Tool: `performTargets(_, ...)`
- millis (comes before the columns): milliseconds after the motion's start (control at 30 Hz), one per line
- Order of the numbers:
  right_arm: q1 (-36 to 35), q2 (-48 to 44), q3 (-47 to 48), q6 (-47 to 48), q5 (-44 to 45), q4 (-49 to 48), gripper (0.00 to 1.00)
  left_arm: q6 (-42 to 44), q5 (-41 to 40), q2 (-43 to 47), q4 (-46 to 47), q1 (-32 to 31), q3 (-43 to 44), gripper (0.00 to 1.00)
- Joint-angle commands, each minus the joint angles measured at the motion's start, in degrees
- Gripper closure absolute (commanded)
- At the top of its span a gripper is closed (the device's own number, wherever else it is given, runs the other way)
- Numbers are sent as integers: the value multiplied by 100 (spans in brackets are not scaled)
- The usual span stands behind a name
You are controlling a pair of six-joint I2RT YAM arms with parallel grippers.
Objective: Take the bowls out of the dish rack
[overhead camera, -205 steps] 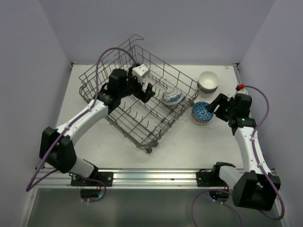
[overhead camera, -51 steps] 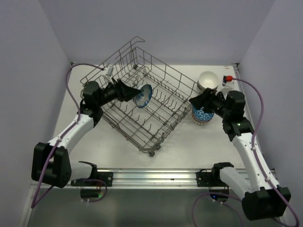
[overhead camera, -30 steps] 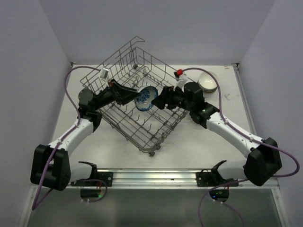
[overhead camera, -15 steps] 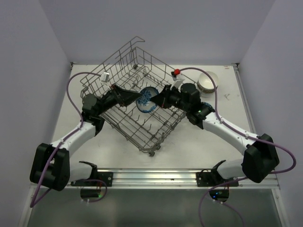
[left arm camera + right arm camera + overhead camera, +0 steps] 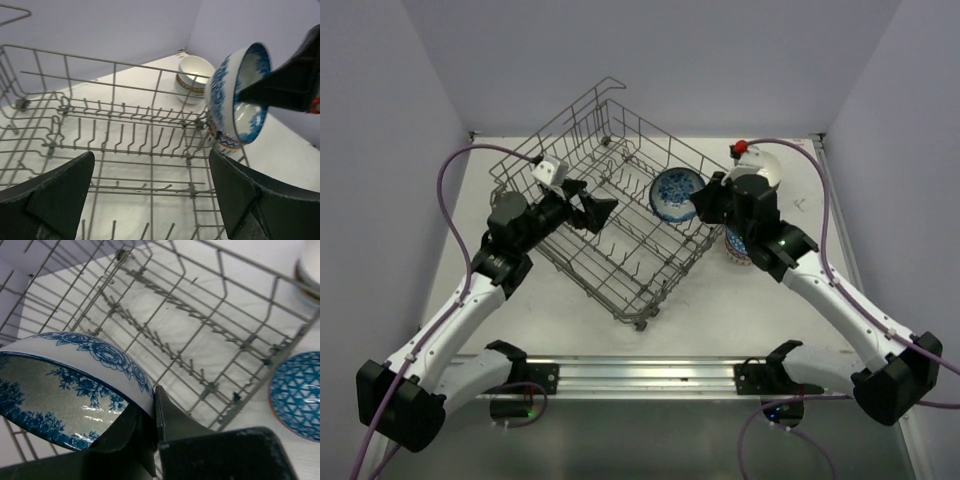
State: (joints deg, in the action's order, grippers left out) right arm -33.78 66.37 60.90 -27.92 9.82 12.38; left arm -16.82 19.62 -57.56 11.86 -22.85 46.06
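Note:
The right gripper swings past the rack's side next and lowers the held bowl over the bowl with the blue triangle pattern (image 5: 737, 245) (image 5: 301, 395).
A white bowl with blue flowers (image 5: 673, 193) hangs above the right side of the dish rack (image 5: 620, 262), tipped on its side. My right gripper (image 5: 704, 201) is shut on its rim; in the right wrist view the two fingers pinch the wall of this bowl (image 5: 75, 382) at the gripper (image 5: 152, 396). My left gripper (image 5: 599, 212) stands open over the rack's middle with nothing in it. From the left wrist the held bowl (image 5: 239, 97) shows at the upper right, beyond the open left gripper (image 5: 150, 200). The rack's floor (image 5: 125, 165) shows no bowls.
A stack of white bowls (image 5: 761, 167) stands on the table at the back right. A bowl with a blue triangle pattern (image 5: 297, 395) sits just right of the rack, partly under my right arm (image 5: 800, 262). The rack's raised wire sides (image 5: 600, 105) rise at the back.
The left gripper has opened, let go of the blue-flowered bowl and drawn back left. The right gripper, shut on the bowl's rim, has carried it right.

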Motion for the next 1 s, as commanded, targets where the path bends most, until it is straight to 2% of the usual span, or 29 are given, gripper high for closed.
performTargets(0, 476, -597, 142, 217, 934, 369, 100, 1224, -1398, 105, -843, -254, 192, 0)
performTargets(167, 1635, -1029, -227, -99, 951, 809, 100, 1304, -1478, -71, -992, -334, 306, 0)
performTargets(300, 2383, -1056, -342, -468, 1092, 1633, 100, 1313, -1452, -176, -1071, -334, 359, 0)
performTargets(467, 3095, -801, -754, -556, 540, 1776, 100, 1321, -1382, -194, -1107, -334, 386, 0)
performTargets(667, 3308, -424, -958, -451, 213, 1785, 100, 1322, -1294, -212, -1133, -334, 403, 0)
performTargets(967, 3352, 271, -765, -82, -385, 1759, 100, 1313, -1232, -203, -1150, -334, 430, 0)
